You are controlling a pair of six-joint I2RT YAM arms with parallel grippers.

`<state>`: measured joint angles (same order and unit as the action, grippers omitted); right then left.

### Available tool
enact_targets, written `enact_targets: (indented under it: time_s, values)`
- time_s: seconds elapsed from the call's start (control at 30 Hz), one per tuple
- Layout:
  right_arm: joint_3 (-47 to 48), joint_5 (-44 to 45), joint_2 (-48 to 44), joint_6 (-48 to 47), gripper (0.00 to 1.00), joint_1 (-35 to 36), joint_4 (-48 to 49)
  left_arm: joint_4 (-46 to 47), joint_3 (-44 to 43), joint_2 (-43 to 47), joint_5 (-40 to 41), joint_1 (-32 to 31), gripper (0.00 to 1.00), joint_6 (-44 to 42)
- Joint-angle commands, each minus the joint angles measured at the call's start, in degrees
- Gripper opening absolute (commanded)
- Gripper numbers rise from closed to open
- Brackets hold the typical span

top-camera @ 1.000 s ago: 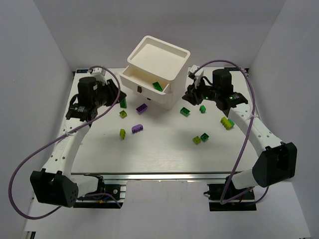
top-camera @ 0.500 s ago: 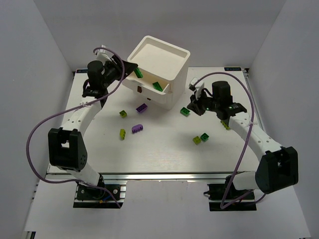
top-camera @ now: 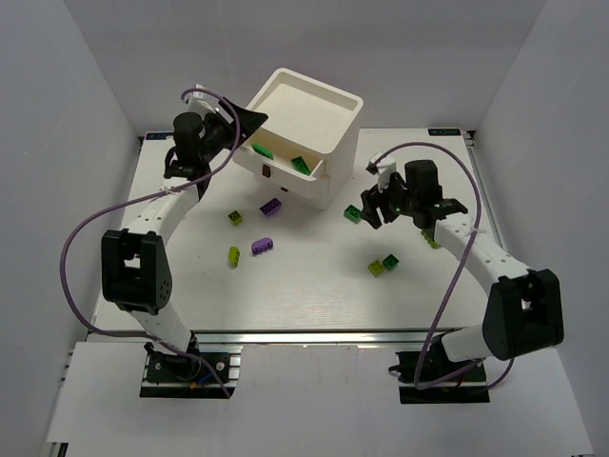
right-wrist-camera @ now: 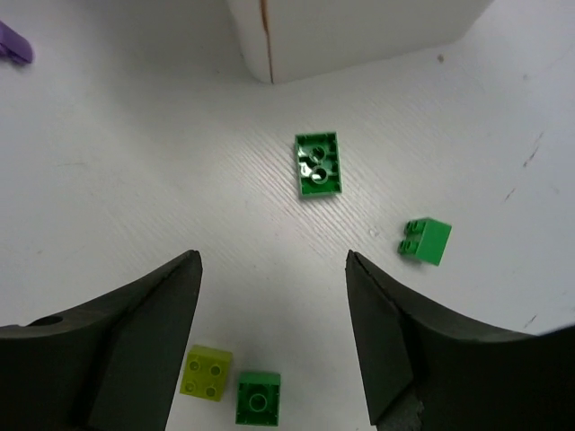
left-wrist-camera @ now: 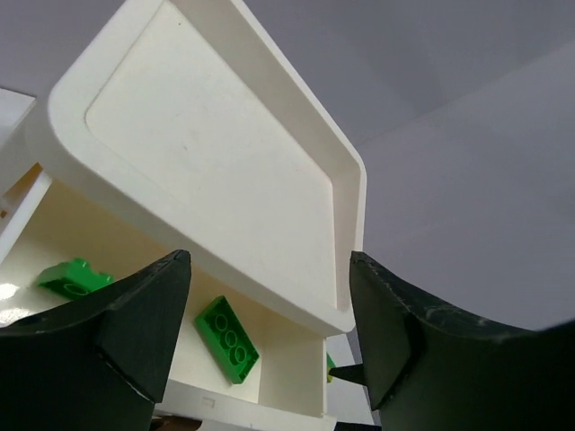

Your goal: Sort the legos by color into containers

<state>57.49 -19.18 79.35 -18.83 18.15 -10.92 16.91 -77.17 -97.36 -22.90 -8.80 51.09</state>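
Note:
I will lower my right gripper toward the right in the wrist view next, onto the dark green brick lying on its side, as both fingers have bare tabletop beside it.
The white chest of containers (top-camera: 306,112) stands at the back, its top drawer (top-camera: 281,162) pulled out. Two dark green legos (left-wrist-camera: 74,277) (left-wrist-camera: 227,328) lie in that drawer. My left gripper (top-camera: 251,122) hangs open and empty over the drawer's left end, just below the chest's tray top (left-wrist-camera: 216,153). My right gripper (right-wrist-camera: 274,260) is open and empty above the table, right of the chest. A dark green lego (right-wrist-camera: 318,164) lies studs-down just ahead of it. Another green one (right-wrist-camera: 425,241) sits to the right. A lime lego (right-wrist-camera: 207,373) and a dark green one (right-wrist-camera: 258,398) lie below the jaws.
Two purple legos (top-camera: 270,206) (top-camera: 262,247) and two lime ones (top-camera: 234,218) (top-camera: 233,255) lie in front of the chest. A lime lego (top-camera: 433,238) is partly hidden under my right forearm. White walls close in the table on both sides.
My left arm swung up from the table to the open drawer. The green lego it carried now lies in the drawer, and its jaws have opened. My right gripper moved down toward the table.

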Motion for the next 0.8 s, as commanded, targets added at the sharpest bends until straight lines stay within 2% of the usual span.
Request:
enact_targets:
  time_s: [0.0,0.17,0.27,0.43,0.53,0.57,0.6,0.63,0.73,0.77]
  values:
    - [3.1,3.8,4.5,4.6,0.71,-1.5,-0.2,-0.1,-4.1,0.9,0.2,-0.1,0.81,-0.6]
    - [6.0,6.7,9.6,7.7,0.71,-4.0,-0.9,-1.5,-4.1,2.4,-0.3,0.5,0.82,-1.7]
    - [8.9,11.1,14.2,7.4,0.71,-5.0,-1.1,-3.8,-2.6,6.1,0.7,1.1,0.75,-4.6]
    - [13.3,14.5,21.6,3.5,0.71,-6.5,-0.4,-11.7,3.0,15.1,3.4,1.1,0.32,-12.1]
    - [15.2,16.4,25.2,1.1,0.70,-6.5,0.6,-15.1,10.8,22.0,7.9,1.1,0.25,-15.1]
    - [16.1,16.5,26.3,0.9,0.70,-6.5,0.5,-16.0,12.9,23.7,8.8,1.1,0.28,-15.4]
    - [17.7,16.5,28.4,0.7,0.70,-6.6,-0.4,-18.3,15.0,25.4,9.6,1.1,0.35,-16.4]
    - [18.5,16.7,29.5,0.6,0.69,-6.7,-0.9,-19.0,19.0,28.9,10.7,1.1,0.55,-16.5]
    - [20.1,16.6,32.1,0.3,0.65,-7.0,-0.6,-22.0,24.2,33.9,14.0,1.1,0.74,-16.9]
    - [20.5,16.5,33.0,0.1,0.57,-7.0,-0.5,-22.8,27.0,37.0,15.8,1.1,0.79,-16.9]
